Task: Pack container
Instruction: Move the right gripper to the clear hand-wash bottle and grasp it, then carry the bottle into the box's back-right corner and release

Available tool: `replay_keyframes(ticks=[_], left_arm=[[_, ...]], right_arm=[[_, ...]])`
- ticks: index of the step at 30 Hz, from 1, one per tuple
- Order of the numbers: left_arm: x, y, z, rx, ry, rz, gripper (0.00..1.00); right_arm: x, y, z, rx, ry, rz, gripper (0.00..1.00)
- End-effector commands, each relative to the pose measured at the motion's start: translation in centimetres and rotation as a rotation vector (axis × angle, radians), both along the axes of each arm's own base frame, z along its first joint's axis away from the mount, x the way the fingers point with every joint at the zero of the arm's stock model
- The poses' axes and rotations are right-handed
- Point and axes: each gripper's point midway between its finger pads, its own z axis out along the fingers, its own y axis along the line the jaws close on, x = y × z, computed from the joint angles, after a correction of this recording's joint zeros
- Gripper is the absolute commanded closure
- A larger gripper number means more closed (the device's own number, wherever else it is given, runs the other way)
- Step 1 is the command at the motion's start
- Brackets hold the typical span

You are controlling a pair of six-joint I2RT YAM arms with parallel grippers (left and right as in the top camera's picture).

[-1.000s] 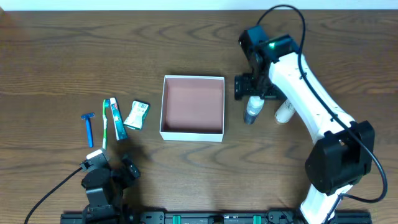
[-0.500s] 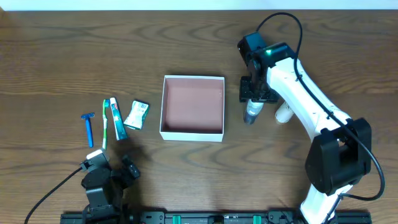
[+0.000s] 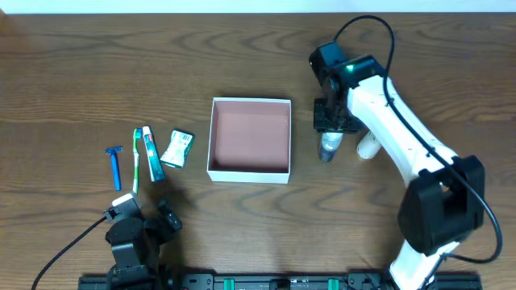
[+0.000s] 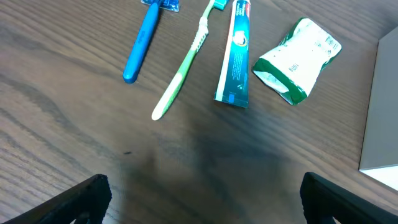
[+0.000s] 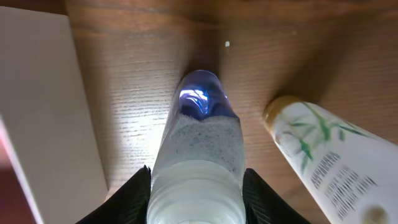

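The robot's right gripper holds the bottle outside the container, so next it needs to lift over the nearest side of the container, lower inside along that side and open.
The container, a shallow white-walled box with a pink-brown floor, sits mid-table; its wall shows at the left of the right wrist view. Just right of it stands a clear bottle with a blue lower end and a whitish top. My right gripper is shut on that bottle, a black finger pressed on each side. My left gripper stands open and empty near the front left edge.
A white lotion tube with leaf print stands on its cap right beside the held bottle. Left of the container lie a blue razor, a green toothbrush, a toothpaste tube and a green-white sachet.
The right gripper's jaws have closed inward onto the clear bottle. The left arm and the other items have not moved.
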Motion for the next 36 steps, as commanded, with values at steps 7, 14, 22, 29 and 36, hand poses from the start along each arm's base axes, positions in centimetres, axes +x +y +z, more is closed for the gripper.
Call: replay_keyframes(ticks=[7, 14, 22, 29, 36], left_arm=[[-0.3, -0.1, -1.0, 0.008, 0.03, -0.013, 0.02], [-0.3, -0.1, -1.0, 0.009, 0.03, -0.013, 0.02], [-0.3, -0.1, -1.0, 0.009, 0.03, -0.013, 0.02], [-0.3, -0.1, -1.0, 0.009, 0.03, -0.013, 0.02], [-0.3, -0.1, -1.0, 0.009, 0.031, -0.013, 0.02]], right_arm=[[-1.7, 1.4, 14.2, 0.14, -0.418, 0.141, 0.66], [-3.9, 6.9, 20.1, 0.265, -0.63, 0.329, 0.64], [-2.7, 14.3, 14.6, 0.253, -0.545, 0.466, 0.62], [0.8, 15.1, 6.2, 0.179, -0.396, 0.388, 0.61], [3.0, 13.8, 3.7, 0.172, -0.372, 0.285, 0.6]])
